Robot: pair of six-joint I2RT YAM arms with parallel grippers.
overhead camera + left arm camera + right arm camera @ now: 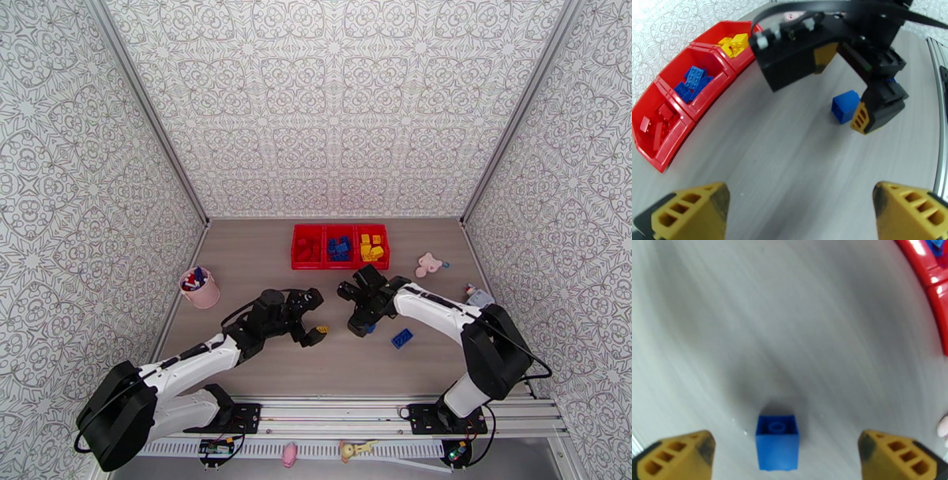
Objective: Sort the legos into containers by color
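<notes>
My right gripper needs to move down around the small blue lego and close, because the lego stands on the table below and between its wide-open fingers.
The containers (340,246) are three joined red bins at the back centre, holding red, blue and yellow legos from left to right. The left wrist view shows the containers (675,130) along its left side. A small blue lego (777,441) lies on the table between the wide-apart fingertips of my right gripper (788,457), untouched. That lego (845,106) sits just beside one right fingertip (861,118). A longer blue lego (402,338) lies to the right of my right gripper (354,309). My left gripper (317,314) is open and empty, facing the right one.
A pink cup (200,287) with small items stands at the left. A pink plush toy (428,264) lies right of the bins, and a small grey-blue object (478,298) lies near the right wall. Patterned walls enclose the table.
</notes>
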